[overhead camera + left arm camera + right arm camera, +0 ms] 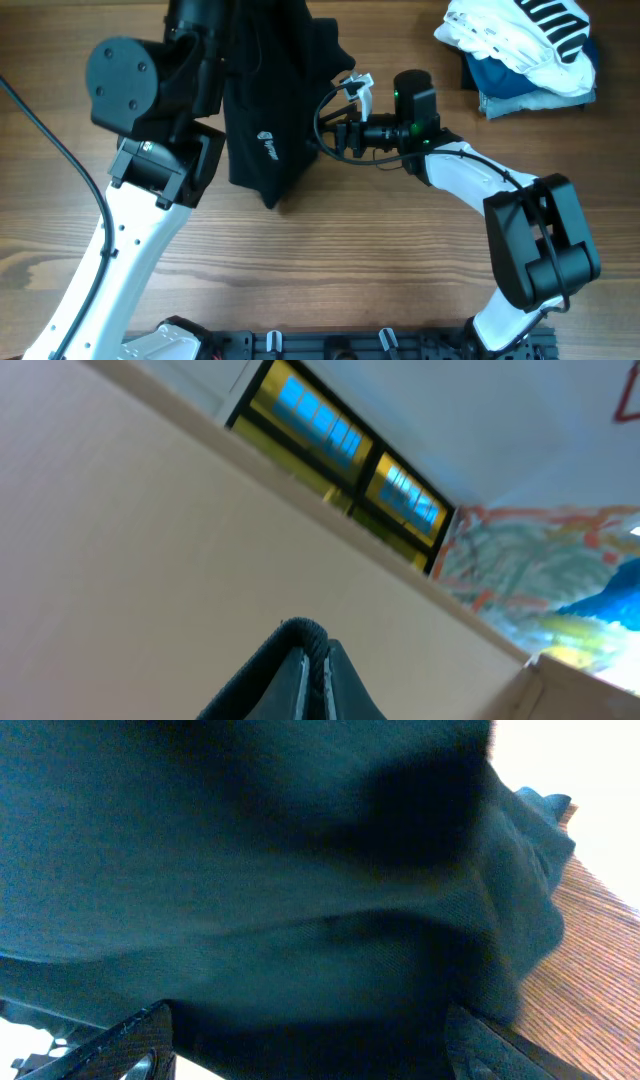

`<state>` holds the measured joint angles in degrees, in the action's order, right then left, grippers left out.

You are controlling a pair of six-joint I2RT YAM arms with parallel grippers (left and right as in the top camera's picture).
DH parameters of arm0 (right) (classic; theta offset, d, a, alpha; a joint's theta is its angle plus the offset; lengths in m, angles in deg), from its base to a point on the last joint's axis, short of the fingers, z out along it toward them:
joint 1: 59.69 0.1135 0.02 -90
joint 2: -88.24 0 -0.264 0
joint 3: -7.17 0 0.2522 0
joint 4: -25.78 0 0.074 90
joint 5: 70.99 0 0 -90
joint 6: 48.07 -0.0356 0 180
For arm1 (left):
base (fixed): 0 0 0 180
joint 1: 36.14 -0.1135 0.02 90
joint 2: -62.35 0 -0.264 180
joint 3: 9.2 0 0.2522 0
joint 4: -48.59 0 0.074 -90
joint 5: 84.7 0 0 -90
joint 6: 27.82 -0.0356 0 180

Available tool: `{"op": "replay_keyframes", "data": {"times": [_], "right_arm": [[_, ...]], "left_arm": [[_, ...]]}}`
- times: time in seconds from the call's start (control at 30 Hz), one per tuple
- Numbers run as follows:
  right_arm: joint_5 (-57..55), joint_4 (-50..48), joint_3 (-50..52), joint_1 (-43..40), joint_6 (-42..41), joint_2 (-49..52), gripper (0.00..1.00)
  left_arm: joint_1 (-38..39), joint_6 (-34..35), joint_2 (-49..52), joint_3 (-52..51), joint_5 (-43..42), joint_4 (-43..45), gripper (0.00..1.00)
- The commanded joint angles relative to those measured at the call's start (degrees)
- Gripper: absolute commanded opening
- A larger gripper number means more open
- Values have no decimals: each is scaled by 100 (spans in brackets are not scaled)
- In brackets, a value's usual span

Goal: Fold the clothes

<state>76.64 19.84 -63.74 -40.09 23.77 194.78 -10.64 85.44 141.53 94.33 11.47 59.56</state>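
Note:
My left gripper will next come down and back to the bare wood [212,203] beside the garment's near end and let go of the garment's edge, because the tabletop is clear there.
The black garment [262,110] hangs from my left gripper at the back left, with its small white label [268,146] facing up. My left gripper [312,660] is raised and shut on a folded edge of the garment [300,628]; in the overhead view the arm [150,110] covers its jaws. My right gripper [328,135] points left at the garment's right edge. In the right wrist view its jaws [320,1055] stand wide open, and the dark fabric [260,870] fills the space between and beyond them.
A white garment with black stripes [520,35] lies on a folded blue garment [510,90] at the back right. A black rail [350,345] runs along the table's front edge. Bare wood [360,250] shows in front of the garment.

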Motion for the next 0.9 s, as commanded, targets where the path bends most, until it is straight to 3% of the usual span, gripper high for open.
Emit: {"op": "replay_keyframes", "data": {"times": [0.0, 0.1, 0.27, 0.33, 0.37, 0.47, 0.57, 0.77, 0.87], "right_arm": [[-271, -4, -48, 116, -144, 87, 86], [-282, -33, -48, 308, -295, 87, 80], [-890, -280, -50, 728, -319, 87, 80], [-946, -358, -50, 776, -428, 87, 76], [-935, -367, -50, 778, -461, 87, 66], [-870, -363, -50, 776, -601, 87, 19], [-745, -363, -50, 590, -743, 0, 5], [-122, 79, -96, -621, -675, -717, 4], [-103, 678, -229, -1287, -168, -1019, 4]], "left_arm": [[-26, -50, -96, 186, 96, 494, 4], [-28, -52, -96, 186, 103, 520, 4], [-28, -50, -96, 186, 229, 468, 4], [-28, -52, -96, 186, 229, 468, 4], [-28, -52, -96, 186, 238, 463, 4], [-28, -55, -96, 186, 275, 363, 4], [-50, -55, -122, 186, 708, -236, 4], [-748, -52, -271, 186, 721, -2153, 4], [-1246, -50, -280, 186, 704, -2728, 4]]}}
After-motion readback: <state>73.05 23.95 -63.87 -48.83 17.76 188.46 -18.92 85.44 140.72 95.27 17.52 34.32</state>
